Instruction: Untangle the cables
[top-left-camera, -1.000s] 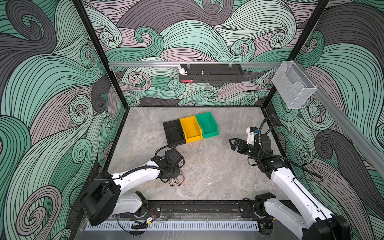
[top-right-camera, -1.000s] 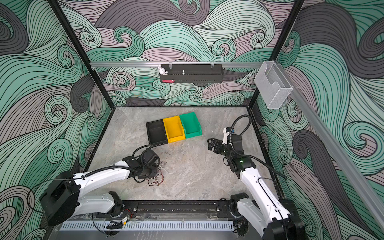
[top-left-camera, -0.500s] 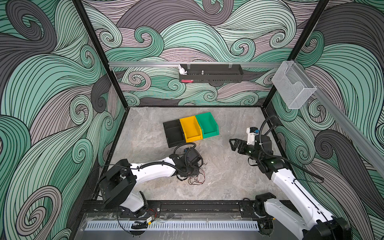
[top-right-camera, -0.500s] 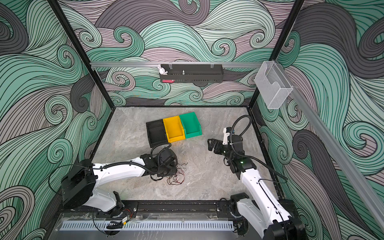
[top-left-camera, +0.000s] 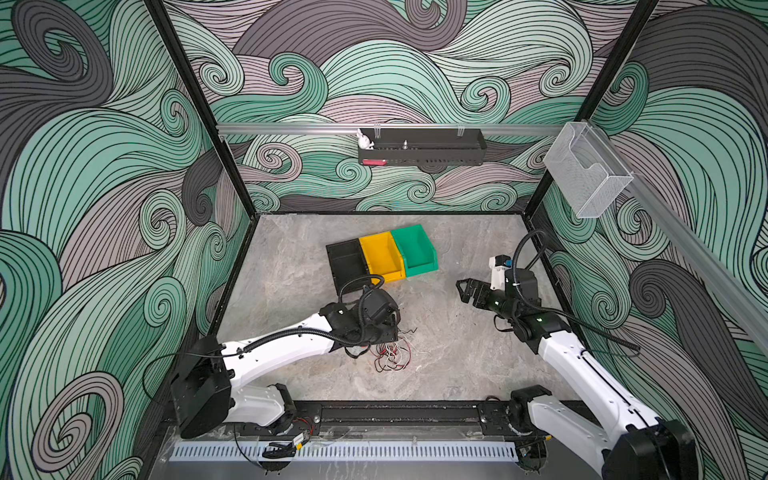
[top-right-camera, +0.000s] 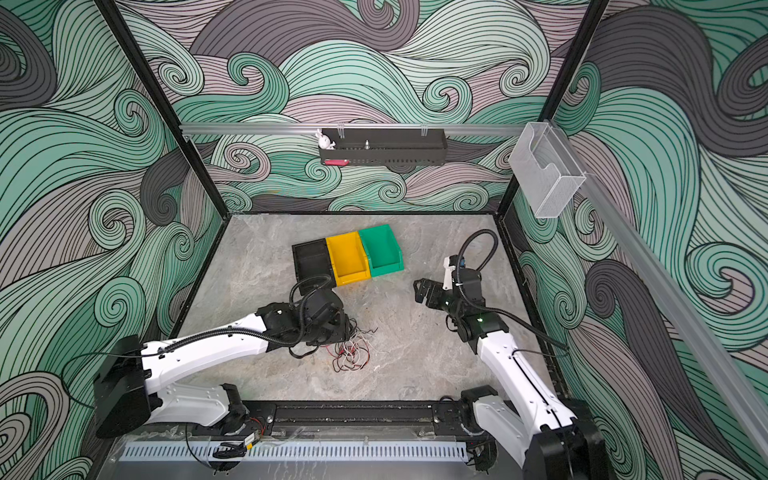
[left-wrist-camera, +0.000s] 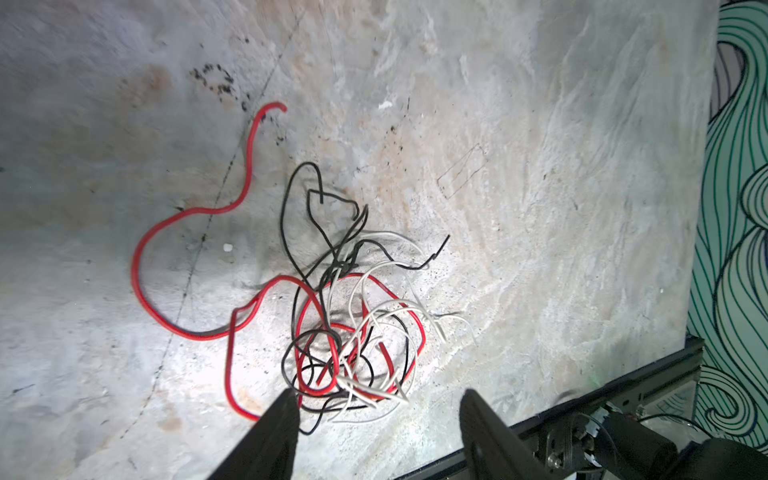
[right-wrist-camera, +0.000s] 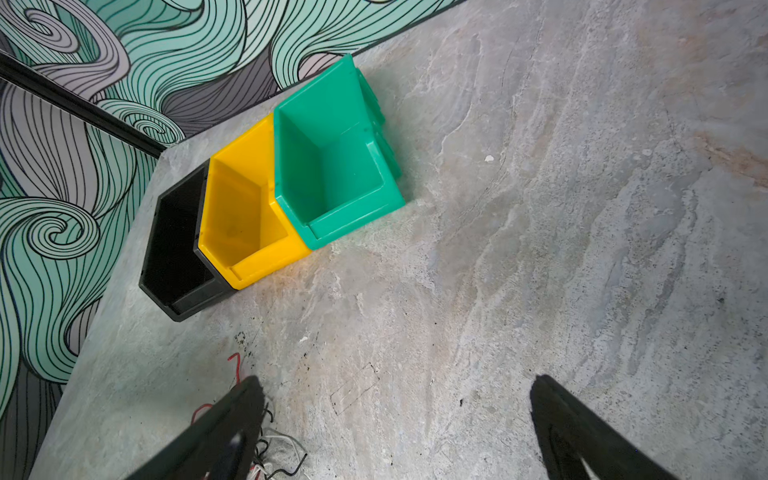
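The green bin's outer side (top-left-camera: 434, 252) (right-wrist-camera: 385, 160) is clear of the yellow bin, so my right gripper should next move outward and down to it and close over the green bin's rim.
The cables (left-wrist-camera: 353, 332) are a loose tangle of thin red, black and white wires on the stone floor; both top views show the cables (top-left-camera: 392, 355) (top-right-camera: 352, 353) near the front middle. One thicker red strand (left-wrist-camera: 139, 266) loops out of the knot. My left gripper (left-wrist-camera: 376, 401) hovers just short of the tangle, open, with nothing between its fingers. My right gripper (top-left-camera: 463, 291) (right-wrist-camera: 397, 390) hangs open and empty above bare floor to the right. Part of the cables (right-wrist-camera: 274, 451) shows behind one right finger.
Black (top-left-camera: 347, 266), yellow (top-left-camera: 380, 257) and green (top-left-camera: 415, 249) bins stand side by side behind the tangle, all empty in the right wrist view. The black front rail (top-left-camera: 395, 415) runs close in front of the cables. Cage walls enclose the floor.
The left arm has swung to the right and dragged the tangle with it. The wires now lie loose on the floor by its parted fingers. The right arm has stayed still.
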